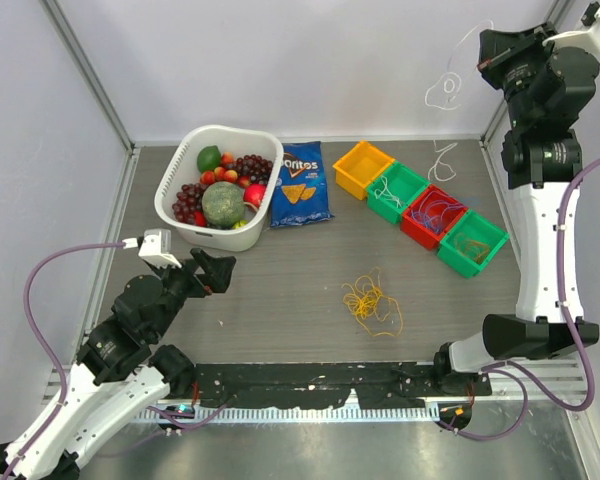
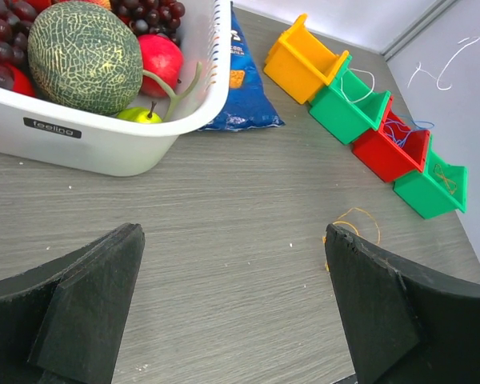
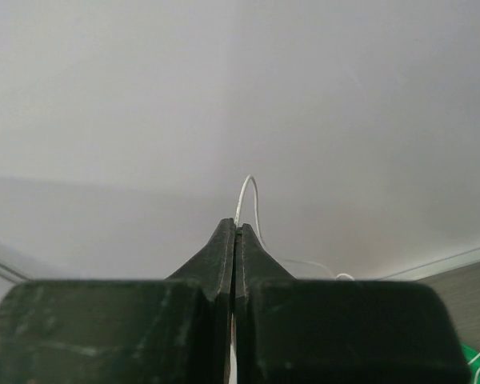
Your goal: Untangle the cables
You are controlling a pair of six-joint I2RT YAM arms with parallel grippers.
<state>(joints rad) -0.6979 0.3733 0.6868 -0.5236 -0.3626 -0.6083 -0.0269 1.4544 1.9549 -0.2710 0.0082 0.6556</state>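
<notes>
I will lower my right gripper over the green bin [image 1: 397, 192], tilting it downward, and let go there, since white cable is already in that bin beside the yellow one.
A loose bundle of yellow and orange cables [image 1: 370, 303] lies on the table in front of the bins; a loop of it shows by my left gripper's right finger. My left gripper [image 1: 215, 268] [image 2: 232, 272] hovers open and holds nothing, well to the left of the bundle. My right gripper [image 1: 483, 60] [image 3: 237, 228] is raised high at the back right, shut on a white cable [image 1: 443, 95] [image 3: 248, 196]. That cable dangles in loops toward the first green bin [image 1: 397, 192]. White, blue and orange cables lie in the bins.
A row of bins runs diagonally: yellow [image 1: 363, 168], green, red [image 1: 433, 215], green [image 1: 472, 242]. A white basket [image 1: 175, 215] of fruit and a blue chips bag [image 1: 301, 183] stand at the back left. Walls close in the table.
</notes>
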